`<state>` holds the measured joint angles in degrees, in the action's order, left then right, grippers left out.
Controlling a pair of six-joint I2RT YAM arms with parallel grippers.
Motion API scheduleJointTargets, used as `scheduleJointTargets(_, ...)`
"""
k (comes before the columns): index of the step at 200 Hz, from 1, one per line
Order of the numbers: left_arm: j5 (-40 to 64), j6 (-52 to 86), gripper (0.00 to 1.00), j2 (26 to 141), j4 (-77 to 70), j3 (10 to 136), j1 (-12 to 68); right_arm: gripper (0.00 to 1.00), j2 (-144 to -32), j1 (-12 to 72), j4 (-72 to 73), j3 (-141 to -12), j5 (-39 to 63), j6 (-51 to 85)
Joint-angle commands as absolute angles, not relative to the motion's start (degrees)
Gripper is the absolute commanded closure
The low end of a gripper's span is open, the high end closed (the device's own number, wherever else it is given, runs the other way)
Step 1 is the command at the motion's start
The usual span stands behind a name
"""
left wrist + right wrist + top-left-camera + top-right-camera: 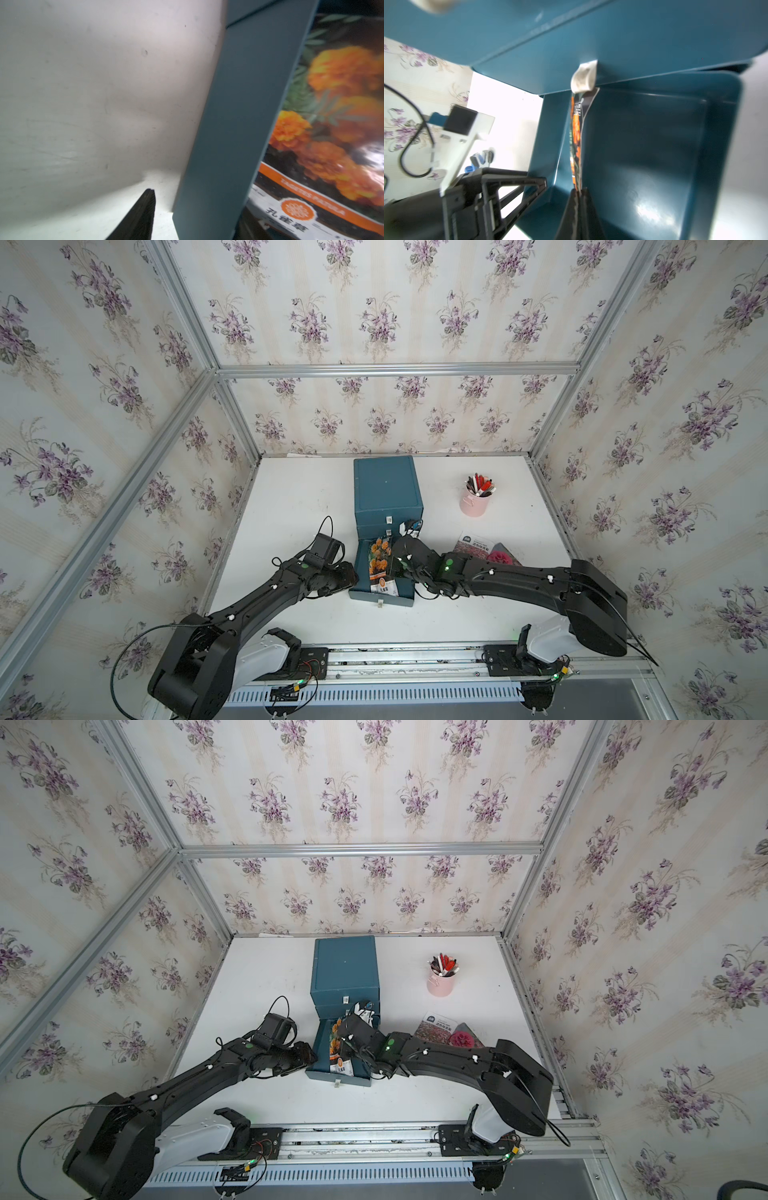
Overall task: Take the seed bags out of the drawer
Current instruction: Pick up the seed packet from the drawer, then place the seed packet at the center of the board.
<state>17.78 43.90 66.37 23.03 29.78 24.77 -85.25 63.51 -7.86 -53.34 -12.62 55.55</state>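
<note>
My right gripper will go up from the drawer (380,600), turn, and come down over the flower-field bag to let go of the marigold bag, because the other bags are already there.
The blue drawer (380,600) stands pulled out of the bottom of the cabinet (386,485). In it, an orange marigold seed bag (380,562) is tipped up on edge. My right gripper (579,190) reaches into the drawer from the right and is shut on this bag's edge (576,135). Two more seed bags lie on the table to the right, a flower-field one (471,545) and a pink-bloom one (500,556). My left gripper (353,577) sits at the drawer's left wall (239,124). Its outer finger (143,214) shows a small gap to the wall, and the other finger is hidden.
A pink cup (473,504) full of pens stands at the back right of the white table (291,506). Papered walls on an aluminium frame close in the table on three sides. The arms' mounting rail (415,659) runs along the front edge.
</note>
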Motion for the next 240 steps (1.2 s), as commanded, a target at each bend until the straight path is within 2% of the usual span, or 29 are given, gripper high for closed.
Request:
scheduleJointTargets(1, 16.7, 44.31, 0.44, 66.35, 24.35, 30.24, 24.77, 1.0, -80.63, 63.98, -10.95, -52.59, -13.99, 56.42)
scheduleJointTargets(61, 18.08, 45.21, 0.43, 66.41, 22.52, 29.91, 24.87, 1.0, -61.8, 63.18, -26.38, -51.35, -24.63, 56.52)
scheduleJointTargets(82, 18.62, 45.42, 0.41, 65.1, 22.25, 29.56, 24.95, 1.0, -56.72, 59.56, -33.76, -51.3, -27.1, 56.62)
scheduleJointTargets(114, 20.05, 45.66, 0.37, 63.86, 21.3, 29.33, 25.18, 1.0, -50.56, 50.63, -38.36, -48.08, -24.61, 54.57)
scheduleJointTargets(157, 21.71, 46.1, 0.33, 61.86, 20.41, 29.68, 26.54, 1.0, -51.83, 37.4, -33.91, -38.65, -15.73, 49.52)
scheduleJointTargets(194, 21.29, 46.49, 0.31, 59.47, 22.01, 29.89, 26.62, 1.0, -55.46, 32.35, -24.08, -30.12, -11.83, 47.84)
scheduleJointTargets(220, 21.51, 46.32, 0.28, 58.29, 22.93, 30.13, 26.62, 1.0, -57.88, 31.66, -24.33, -29.09, -13.66, 47.98)
scheduleJointTargets(224, 21.62, 46.32, 0.28, 58.08, 22.94, 30.11, 26.63, 0.94, -58.03, 31.69, -24.85, -29.26, -13.98, 48.1)
scheduleJointTargets(239, 22.17, 46.48, 0.27, 57.62, 22.97, 30.32, 26.72, 0.6, -57.69, 31.64, -26.99, -30.17, -15.08, 47.99)
scheduleJointTargets(240, 22.2, 46.49, 0.27, 57.59, 22.96, 30.32, 26.72, 0.53, -57.54, 31.64, -27.2, -30.25, -15.1, 47.99)
